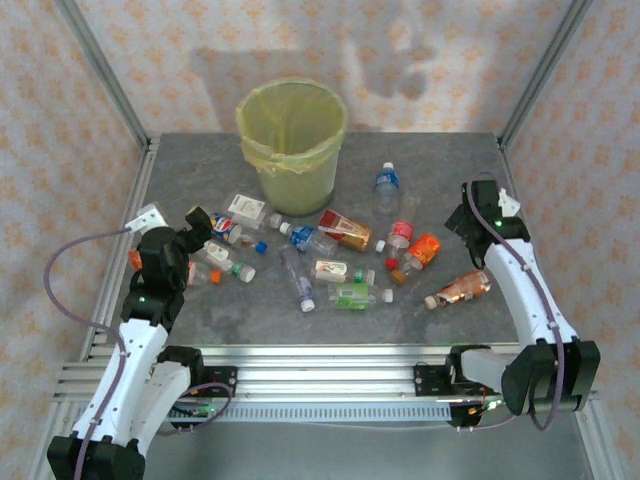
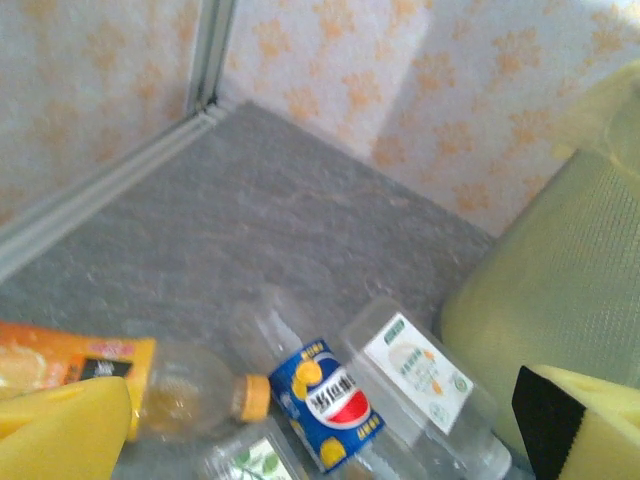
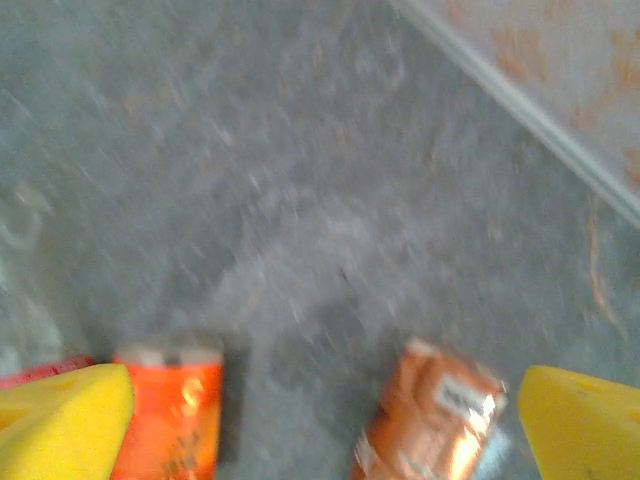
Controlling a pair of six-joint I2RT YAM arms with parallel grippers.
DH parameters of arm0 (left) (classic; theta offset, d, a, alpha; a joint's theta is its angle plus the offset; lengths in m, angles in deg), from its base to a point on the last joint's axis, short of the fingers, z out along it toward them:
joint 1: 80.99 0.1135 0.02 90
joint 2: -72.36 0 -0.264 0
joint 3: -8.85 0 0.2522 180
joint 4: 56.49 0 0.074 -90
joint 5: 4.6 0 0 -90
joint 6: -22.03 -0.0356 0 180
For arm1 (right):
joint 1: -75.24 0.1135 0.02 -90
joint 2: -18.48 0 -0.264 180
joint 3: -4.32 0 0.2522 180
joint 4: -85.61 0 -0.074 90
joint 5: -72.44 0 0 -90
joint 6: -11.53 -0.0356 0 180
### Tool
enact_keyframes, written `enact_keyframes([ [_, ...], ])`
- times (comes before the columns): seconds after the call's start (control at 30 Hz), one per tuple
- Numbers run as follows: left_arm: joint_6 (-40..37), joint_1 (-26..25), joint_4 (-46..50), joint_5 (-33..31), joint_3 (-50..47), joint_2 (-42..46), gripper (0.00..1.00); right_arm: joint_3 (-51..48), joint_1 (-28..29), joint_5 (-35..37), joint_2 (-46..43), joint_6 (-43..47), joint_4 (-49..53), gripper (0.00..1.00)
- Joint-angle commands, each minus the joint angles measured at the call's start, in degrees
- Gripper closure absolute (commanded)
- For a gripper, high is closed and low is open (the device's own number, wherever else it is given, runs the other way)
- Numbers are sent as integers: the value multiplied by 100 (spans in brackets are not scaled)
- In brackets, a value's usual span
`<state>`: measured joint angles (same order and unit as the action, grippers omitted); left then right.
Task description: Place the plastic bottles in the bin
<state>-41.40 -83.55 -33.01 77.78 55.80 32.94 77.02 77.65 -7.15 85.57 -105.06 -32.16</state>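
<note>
My right gripper draws back and lowers to the copper-labelled bottle's capless end next, since that end lies below and nearer my base.
Several plastic bottles (image 1: 330,270) lie scattered across the middle of the grey table. The bin (image 1: 292,140), lined with a yellowish bag, stands upright behind them. My left gripper (image 1: 197,222) hangs open above the left end of the scatter. Below it lie a blue-labelled bottle (image 2: 325,405), a white-labelled clear bottle (image 2: 415,370) and an orange-labelled bottle (image 2: 100,370), with the bin's wall (image 2: 560,290) at the right. My right gripper (image 1: 466,218) is open at the right side. Its view shows an orange-labelled bottle (image 3: 170,410) and a crushed copper-labelled bottle (image 3: 430,420). Neither gripper holds anything.
Metal frame posts (image 1: 105,75) and patterned walls enclose the table (image 1: 200,165) on three sides. A ribbed aluminium rail (image 1: 320,375) runs along the near edge between the arm bases. Bare grey surface lies at the back corners beside the bin.
</note>
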Motion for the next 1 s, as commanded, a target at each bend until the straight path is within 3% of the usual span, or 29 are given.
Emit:
enact_keyframes([
  [0.0,604,28,452,532,65,40,0,-72,-24,-540,-34,-529,1171,1],
  [0.23,701,28,386,728,156,58,0,-576,-24,-583,-63,-982,1582,1],
  [0.43,694,28,356,569,347,48,0,-1085,-31,-839,42,-1198,1010,1],
  [0.97,901,33,374,456,383,-4,0,-1402,-44,-301,1185,-1103,-360,5],
])
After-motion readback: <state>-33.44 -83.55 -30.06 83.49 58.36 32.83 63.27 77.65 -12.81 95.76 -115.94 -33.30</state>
